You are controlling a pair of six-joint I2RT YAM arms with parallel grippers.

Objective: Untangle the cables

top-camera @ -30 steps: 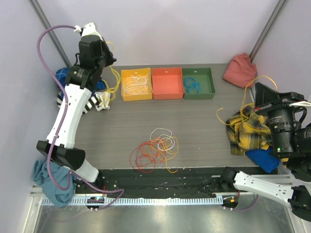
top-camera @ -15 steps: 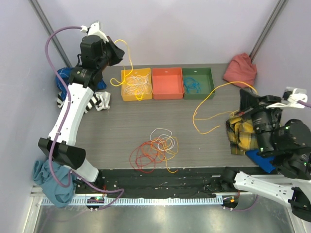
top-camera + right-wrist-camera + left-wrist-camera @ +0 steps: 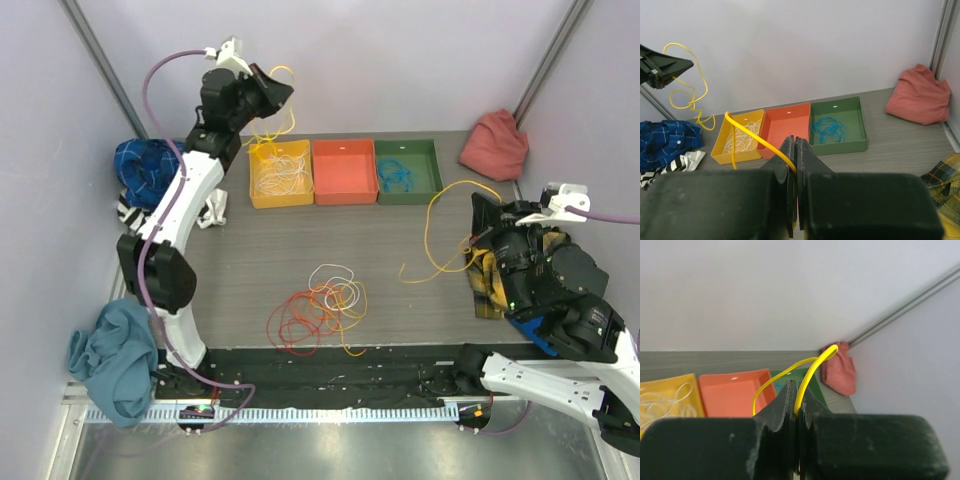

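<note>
The robot will move its left gripper down over the bare orange tray (image 3: 344, 172) (image 3: 730, 396), which is below the gripper and to its right in the top view, and let go of the yellow cable.
A tangle of white, orange, red and yellow cables (image 3: 322, 305) lies on the table's near middle. My left gripper (image 3: 286, 91) is raised high above the yellow tray (image 3: 254, 188) and is shut on a yellow cable (image 3: 270, 125), which hangs in loops toward the tray. In the left wrist view that yellow cable (image 3: 812, 367) rises from between the closed jaws of the left gripper (image 3: 798, 390). At the right, my right gripper (image 3: 478, 212) is shut on another yellow cable (image 3: 432, 225), which arcs down to the table. The right wrist view shows this cable (image 3: 752, 132) leaving the right gripper (image 3: 796, 142) to the left.
White cables fill the yellow tray; the orange tray (image 3: 344, 172) is bare and the green tray (image 3: 430, 170) holds a blue cable (image 3: 394, 176). Cloths lie around: red (image 3: 495, 145), yellow plaid (image 3: 490, 278), blue (image 3: 145, 160), striped (image 3: 210, 210), teal (image 3: 105, 360).
The left gripper has swung right and up over the yellow tray, carrying its yellow cable. The right gripper has shifted left and its cable's loop has moved left too.
</note>
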